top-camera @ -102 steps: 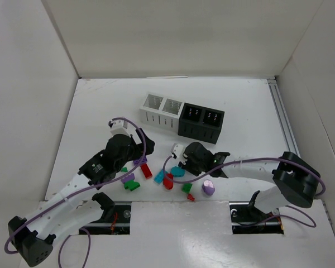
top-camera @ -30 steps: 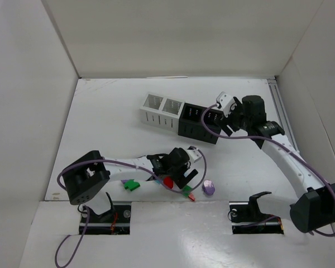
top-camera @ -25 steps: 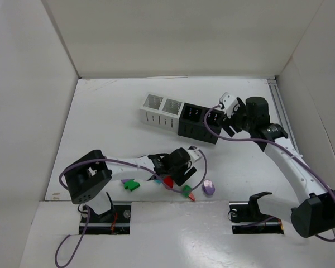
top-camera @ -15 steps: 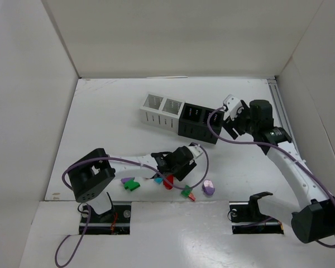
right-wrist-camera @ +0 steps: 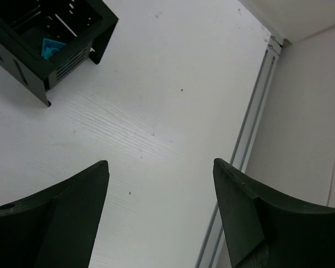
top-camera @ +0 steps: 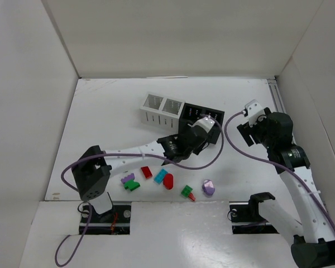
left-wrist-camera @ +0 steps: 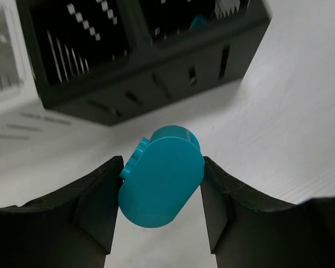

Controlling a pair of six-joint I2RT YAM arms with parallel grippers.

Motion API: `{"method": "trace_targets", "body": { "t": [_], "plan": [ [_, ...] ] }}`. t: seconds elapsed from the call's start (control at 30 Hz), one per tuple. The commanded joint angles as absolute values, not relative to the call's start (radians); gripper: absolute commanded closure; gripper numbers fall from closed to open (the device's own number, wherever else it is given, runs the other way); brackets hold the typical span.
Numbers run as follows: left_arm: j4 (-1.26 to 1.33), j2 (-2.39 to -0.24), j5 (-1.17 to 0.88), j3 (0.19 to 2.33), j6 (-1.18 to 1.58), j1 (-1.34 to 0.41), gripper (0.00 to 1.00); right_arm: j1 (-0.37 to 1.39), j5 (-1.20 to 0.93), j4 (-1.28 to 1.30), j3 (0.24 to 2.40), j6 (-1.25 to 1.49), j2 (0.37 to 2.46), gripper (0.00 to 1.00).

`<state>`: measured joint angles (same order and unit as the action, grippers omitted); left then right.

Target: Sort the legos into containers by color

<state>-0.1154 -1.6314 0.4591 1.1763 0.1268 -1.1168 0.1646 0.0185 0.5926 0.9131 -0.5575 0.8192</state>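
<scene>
I will move my left gripper outward past the black bin's near rim and release the oval matching the teal piece already inside, since that bin lies outward.
My left gripper [left-wrist-camera: 162, 167] is shut on a teal oval lego [left-wrist-camera: 162, 181], held above the table just in front of the black containers [left-wrist-camera: 134, 56]. In the top view this gripper [top-camera: 192, 138] hovers at the near side of the two black cups [top-camera: 201, 116], which join two white cups [top-camera: 163, 106]. A teal piece [right-wrist-camera: 53, 47] lies in the right black cup. Loose on the table lie a red brick [top-camera: 147, 172], a teal brick [top-camera: 161, 176], a red oval [top-camera: 168, 181], a green piece [top-camera: 186, 191], a purple oval [top-camera: 209, 187] and a purple and green pair [top-camera: 129, 182]. My right gripper [right-wrist-camera: 159, 163] is open and empty, right of the cups [top-camera: 243, 133].
A metal rail [right-wrist-camera: 240, 145] runs along the table's right edge beside the white wall. White walls close in the back and the left side. The left arm [top-camera: 134, 156] stretches across the table above the loose pieces.
My left gripper closed on the teal oval in the pile and carried it up to the black cups. The right arm pulled back to the right, away from the right black cup.
</scene>
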Motion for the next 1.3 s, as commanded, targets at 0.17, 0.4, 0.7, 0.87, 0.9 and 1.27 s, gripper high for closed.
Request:
{"method": "trace_targets", "body": {
  "t": [0.17,0.4,0.7,0.87,0.9,1.27],
  "plan": [
    [0.029,-1.736,0.329,1.489,0.078,-1.014,1.00,0.150,0.143,0.606,0.894,-0.495,0.742,0.17],
    [0.009,-1.929,0.307,1.713,0.098,-0.991,1.00,0.150,0.124,0.606,0.885,-0.495,0.733,0.17],
    [-0.028,-2.017,0.304,1.815,0.118,-0.973,0.84,0.150,0.114,0.606,0.876,-0.495,0.666,0.17],
    [-0.046,-1.997,0.246,1.784,0.109,-0.963,0.65,0.150,0.104,0.606,0.876,-0.505,0.666,0.16],
    [-0.055,-1.997,0.236,1.784,0.109,-0.963,0.59,0.150,0.104,0.606,0.867,-0.505,0.666,0.16],
    [-0.031,-1.778,0.182,1.585,0.120,-0.963,0.18,0.150,0.060,0.574,0.847,-0.526,0.640,0.13]
  ]
}}
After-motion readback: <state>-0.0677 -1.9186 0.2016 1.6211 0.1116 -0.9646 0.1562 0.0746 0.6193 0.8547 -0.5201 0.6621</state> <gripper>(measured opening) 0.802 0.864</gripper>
